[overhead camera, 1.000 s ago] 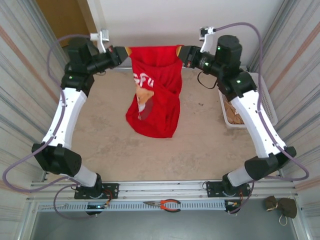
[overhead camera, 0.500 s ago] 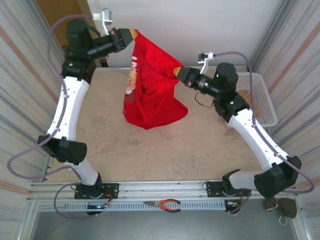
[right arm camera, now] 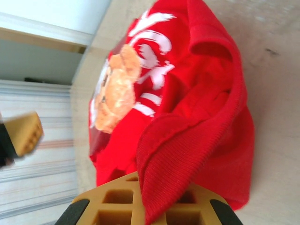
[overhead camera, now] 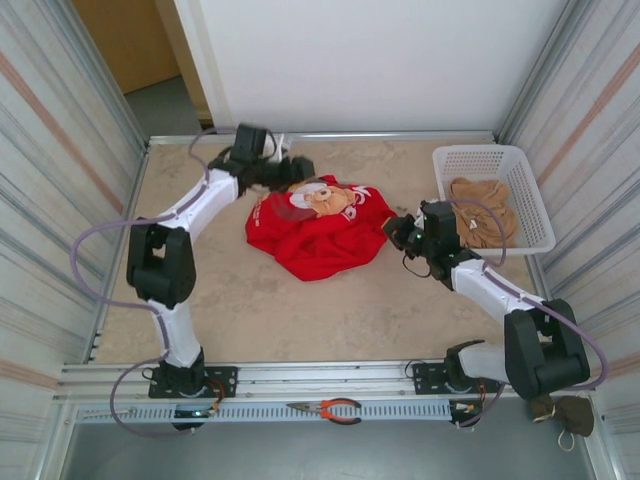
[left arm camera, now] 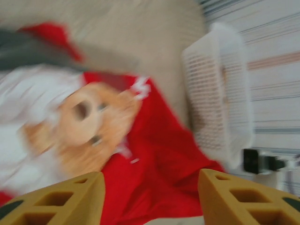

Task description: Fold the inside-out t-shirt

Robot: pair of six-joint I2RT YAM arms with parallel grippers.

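Note:
The t-shirt lies bunched, so the robot's right gripper needs to pull the t-shirt's ribbed fold back a little toward the base next and let go of it beside the heap.
The t-shirt lies in a crumpled red heap on the table's far middle, its bear print and white lettering facing up. My left gripper hovers at the heap's far left edge. In the left wrist view its tan fingers stand apart over the blurred red cloth, with nothing between them. My right gripper sits low at the heap's right edge. It is shut on a ribbed fold of the t-shirt that drapes over its fingers.
A white basket stands at the back right with a tan garment inside. It is also blurred in the left wrist view as the basket. Orange-handled pliers lie on the front rail. Corrugated walls close both sides.
Both arms have swung down from holding the t-shirt stretched high. The t-shirt now lies heaped on the table. The left gripper has opened and let go; the right still grips.

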